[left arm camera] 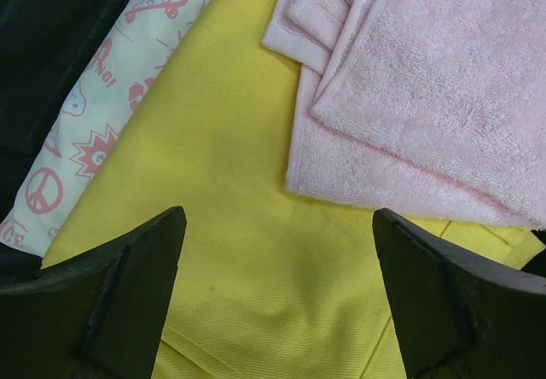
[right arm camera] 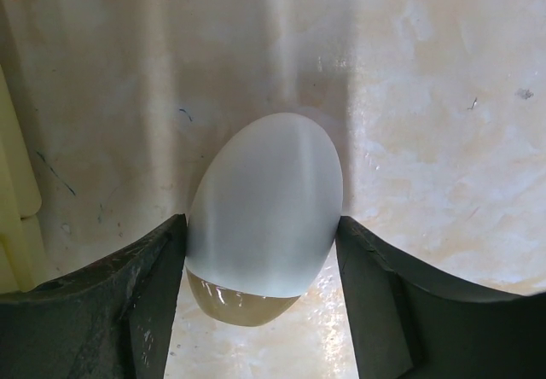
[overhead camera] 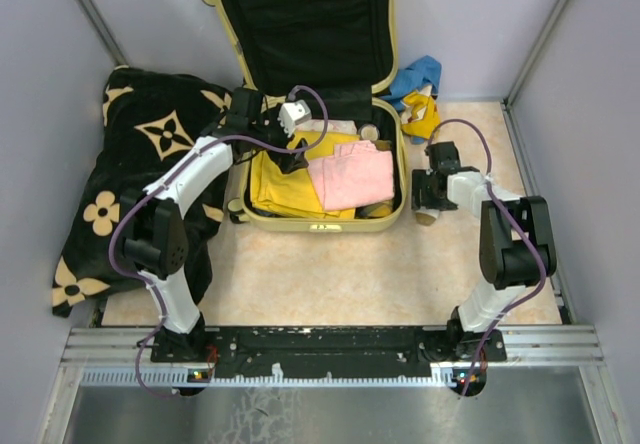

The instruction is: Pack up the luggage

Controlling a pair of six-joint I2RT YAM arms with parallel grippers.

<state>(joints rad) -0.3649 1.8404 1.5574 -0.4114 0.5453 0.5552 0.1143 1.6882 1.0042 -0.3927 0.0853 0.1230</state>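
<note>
The right gripper lifts the small bottle outward over the luggage's side next, then lowers it into the luggage's back corner where the pink towel leaves (overhead camera: 382, 129) a gap.
The pale-yellow luggage (overhead camera: 320, 223) lies open on the floor, its black-lined lid standing up at the back. Inside lie a yellow garment (overhead camera: 278, 188), a folded pink towel (overhead camera: 352, 176) and a white printed cloth (overhead camera: 335, 126). My left gripper (overhead camera: 292, 159) is open and empty just above the yellow garment (left arm camera: 247, 183), with the pink towel (left arm camera: 426, 80) to its right and the printed cloth (left arm camera: 111, 114) to its left. My right gripper (overhead camera: 428, 209) is shut on a small bottle (right arm camera: 269, 200) with a white top and tan base, right of the luggage.
A black blanket with tan flowers (overhead camera: 140, 164) lies left of the luggage under the left arm. Blue and yellow clothes (overhead camera: 418, 89) are heaped at the back right. Grey walls close in on both sides. The luggage's yellow side (right arm camera: 13, 217) is just left of the bottle.
</note>
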